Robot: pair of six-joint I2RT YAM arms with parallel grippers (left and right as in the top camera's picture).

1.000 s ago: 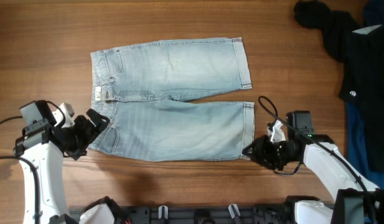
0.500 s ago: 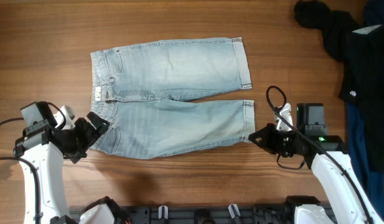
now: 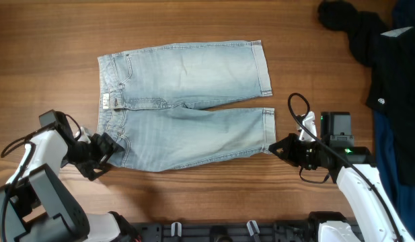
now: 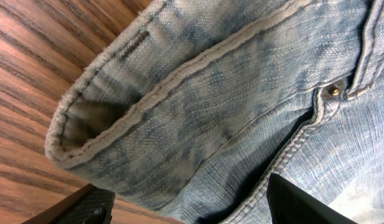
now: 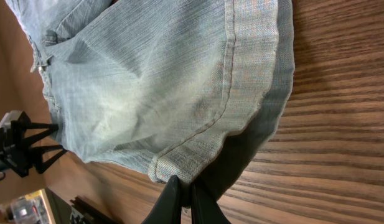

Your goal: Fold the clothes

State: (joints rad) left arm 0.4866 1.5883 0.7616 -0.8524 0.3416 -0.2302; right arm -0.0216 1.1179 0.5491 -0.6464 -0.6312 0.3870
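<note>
Next, my right gripper lifts and carries the pinched corner outward onto the far leg's cuff [image 3: 261, 62] and releases, since both legs lie apart.
The light blue denim shorts [image 3: 187, 107] lie flat on the wooden table, waistband to the left and cuffed legs to the right. My left gripper [image 3: 105, 150] is at the near waistband corner. In the left wrist view its fingers [image 4: 192, 208] are spread open with the waistband corner [image 4: 179, 106] between them. My right gripper [image 3: 278, 147] is shut on the near leg's cuff corner. The right wrist view shows its fingers [image 5: 182, 193] pinching the cuffed hem [image 5: 254, 93] and holding that corner a little above the wood.
A black garment [image 3: 368, 47] lies at the back right, with dark blue fabric [image 3: 395, 151] along the right edge beside my right arm. A cable loop [image 3: 296, 106] stands off the right arm. A black rail [image 3: 214, 232] runs along the table's front edge.
The right gripper closed on the cuff corner and raised it slightly, then held still. The left arm lowered its gripper onto the waistband corner.
</note>
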